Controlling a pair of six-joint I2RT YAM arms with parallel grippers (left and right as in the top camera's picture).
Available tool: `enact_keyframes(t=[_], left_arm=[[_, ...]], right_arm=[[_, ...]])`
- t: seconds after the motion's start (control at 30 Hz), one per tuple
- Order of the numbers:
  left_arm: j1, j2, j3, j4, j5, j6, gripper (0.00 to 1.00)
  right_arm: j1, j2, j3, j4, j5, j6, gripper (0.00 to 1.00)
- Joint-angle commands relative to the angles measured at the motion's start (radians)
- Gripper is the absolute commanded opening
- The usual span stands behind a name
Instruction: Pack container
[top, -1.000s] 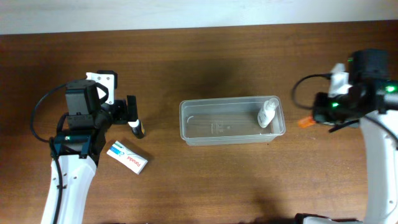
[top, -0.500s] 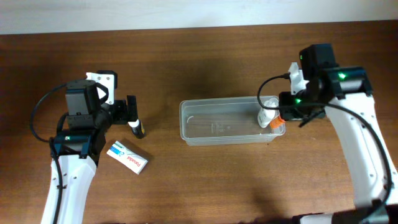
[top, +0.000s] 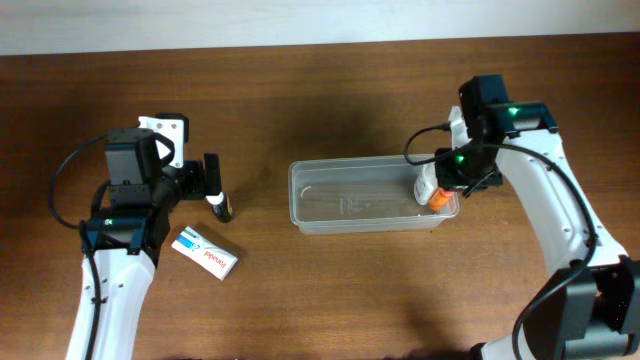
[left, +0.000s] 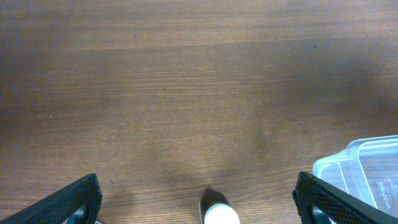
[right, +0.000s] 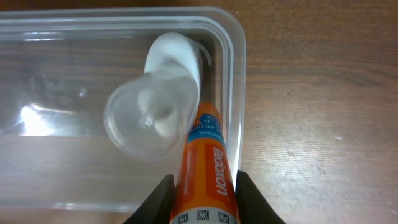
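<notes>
Next, my left gripper moves down around the dark bottle and closes, since the bottle stands with its white end up, lined up below my open fingers.
The clear plastic container (top: 360, 205) sits mid-table; its corner also shows in the right wrist view (right: 233, 74) and the left wrist view (left: 367, 165). A white bottle with a clear cap (top: 428, 182) (right: 158, 106) stands inside its right end. My right gripper (top: 447, 182) (right: 204, 193) is shut on an orange tube (right: 208, 168) (top: 438, 198), held over the container's right end, next to the white bottle. My left gripper (top: 210, 180) (left: 199, 205) is open above a small dark bottle with a white end (top: 218, 203) (left: 217, 213) on the table.
A small white box with blue and red print (top: 205, 252) lies on the wooden table (top: 330, 90) below the left gripper. A pale wall edge runs along the back.
My right arm moved left from the table's right edge, carrying the orange tube to above the container's right end. The left arm has not moved.
</notes>
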Motion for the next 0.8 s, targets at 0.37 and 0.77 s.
enact_keyframes(t=[0.37,0.77], left_arm=[[0.005,0.007,0.022,0.003,0.011,-0.003,0.99],[0.005,0.007,0.022,0.003,0.011,-0.003,0.99]], right_arm=[[0.008,0.005,-0.055,0.035,0.02,0.003,0.43],[0.023,-0.043,-0.023,0.01,0.015,-0.117,0.45]])
